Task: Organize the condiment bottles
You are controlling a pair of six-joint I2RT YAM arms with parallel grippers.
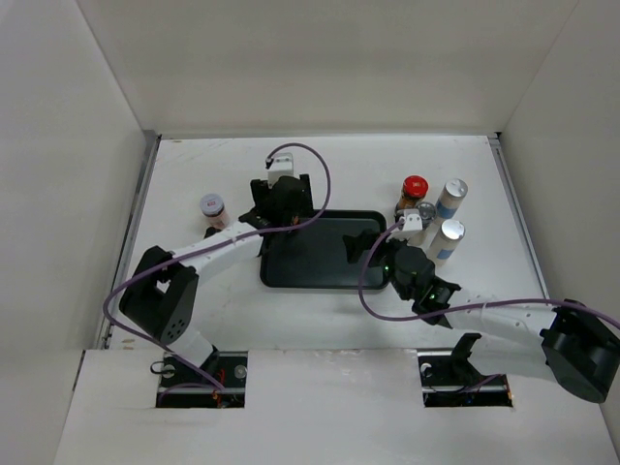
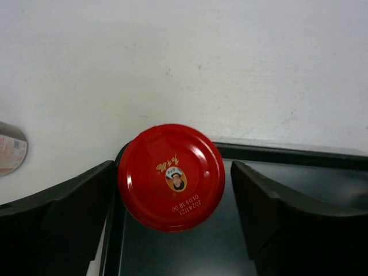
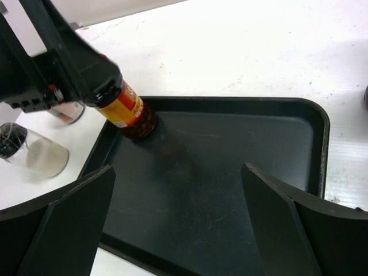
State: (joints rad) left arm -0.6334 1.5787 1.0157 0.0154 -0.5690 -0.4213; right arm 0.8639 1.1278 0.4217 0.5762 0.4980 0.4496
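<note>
A bottle is standing outside the tray. My left gripper will next lift off the red cap, then swing back and down around the black cap [image 1: 211, 232].
A red-capped dark jar [image 2: 171, 176] stands in the far left corner of the black tray [image 1: 320, 271]; it also shows in the right wrist view [image 3: 123, 109]. My left gripper [image 1: 281, 208] is open around its cap, with a gap on the right finger's side. My right gripper [image 1: 366, 248] is open and empty over the tray's right half. A second red-capped jar [image 1: 415, 188], a small grey-lidded jar [image 1: 425, 210] and two silver-capped cylinders [image 1: 451, 198] [image 1: 447, 237] stand right of the tray. A pale-lidded jar [image 1: 212, 206] stands left of it.
A clear bottle with a black cap [image 3: 34, 152] is just left of the tray, under my left arm. White walls enclose the table on three sides. A cable [image 1: 325, 184] loops over the tray's far edge.
</note>
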